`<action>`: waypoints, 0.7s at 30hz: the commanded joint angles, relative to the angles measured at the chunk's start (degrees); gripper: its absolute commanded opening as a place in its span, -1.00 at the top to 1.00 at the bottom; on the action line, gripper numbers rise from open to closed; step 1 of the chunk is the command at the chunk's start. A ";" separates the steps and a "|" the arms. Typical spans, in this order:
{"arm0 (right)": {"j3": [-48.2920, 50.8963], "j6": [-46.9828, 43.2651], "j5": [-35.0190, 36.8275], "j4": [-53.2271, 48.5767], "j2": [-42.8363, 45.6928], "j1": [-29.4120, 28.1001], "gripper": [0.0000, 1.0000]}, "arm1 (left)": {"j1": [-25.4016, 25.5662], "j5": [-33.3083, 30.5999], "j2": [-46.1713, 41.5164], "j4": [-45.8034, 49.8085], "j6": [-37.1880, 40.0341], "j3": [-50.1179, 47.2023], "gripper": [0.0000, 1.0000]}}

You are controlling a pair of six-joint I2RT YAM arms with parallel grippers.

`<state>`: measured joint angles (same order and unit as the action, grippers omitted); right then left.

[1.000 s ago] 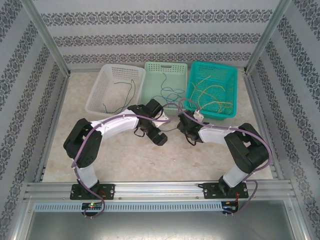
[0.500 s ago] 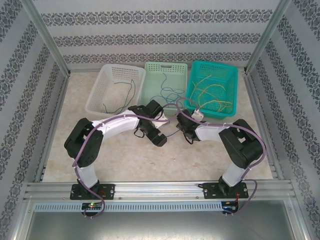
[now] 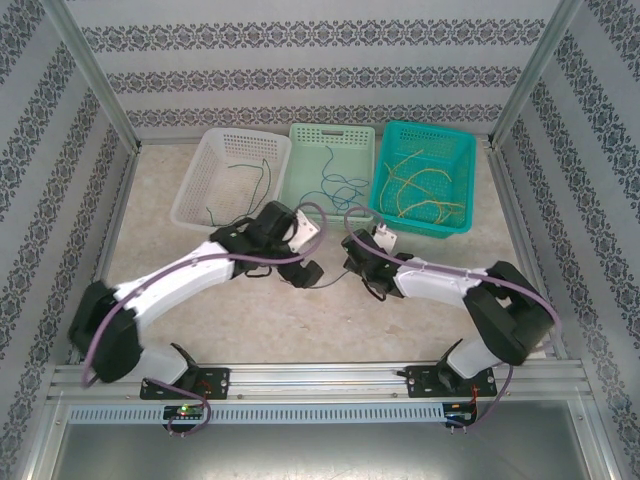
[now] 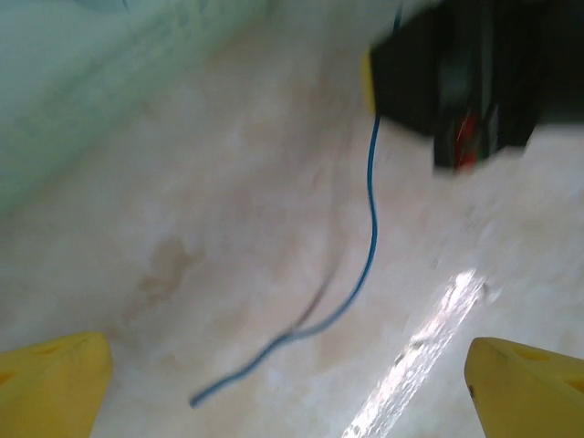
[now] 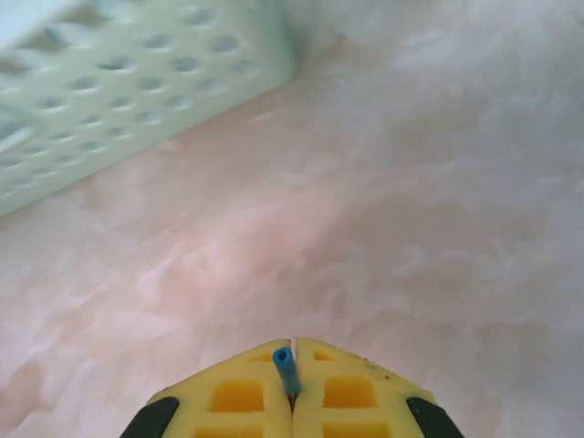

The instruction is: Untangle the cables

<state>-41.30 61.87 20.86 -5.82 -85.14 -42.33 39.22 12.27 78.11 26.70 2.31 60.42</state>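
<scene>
The right gripper should lift the blue cable up and outward over the pale green basket and let go of it there, because that basket already has blue cable in it.
A thin blue cable hangs down from my right gripper and trails over the beige table, with its free end lying between my left fingertips. My right gripper is shut on this blue cable, and a short end pokes out between the yellow pads. My left gripper is open, low over the table, and touches nothing. In the top view the left gripper and the right gripper face each other in mid-table. Other cables lie in the baskets: green, blue and yellow.
Three baskets stand in a row at the back: white, pale green and teal. The pale green basket's wall is close to the back left of my right gripper. Metal frame posts and patterned walls border the table.
My right gripper has shut on the blue cable and shifted left. The left arm has stretched out low, its elbow swinging to the left, and its gripper stays open.
</scene>
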 commanded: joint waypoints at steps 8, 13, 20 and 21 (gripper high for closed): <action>-16.95 -24.40 -2.93 -13.75 6.79 4.88 1.00 | -7.88 -2.82 -9.48 -6.67 -7.49 -2.65 -0.99; -33.77 -35.54 -10.07 -20.67 0.25 12.23 1.00 | -10.98 -2.56 -12.62 -7.79 -9.81 -5.23 -0.99; -54.78 -43.93 -18.69 -27.81 -16.45 19.53 1.00 | -11.75 -2.17 -14.27 -7.24 -10.04 -6.90 -0.99; -57.84 -44.80 -19.86 -29.64 -19.40 20.20 1.00 | -11.86 -2.24 -14.21 -6.98 -9.96 -6.77 -0.99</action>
<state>-93.84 23.24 6.92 -27.42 -97.97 -23.66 28.25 10.02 64.64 21.10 -6.59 54.13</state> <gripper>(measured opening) 0.066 0.996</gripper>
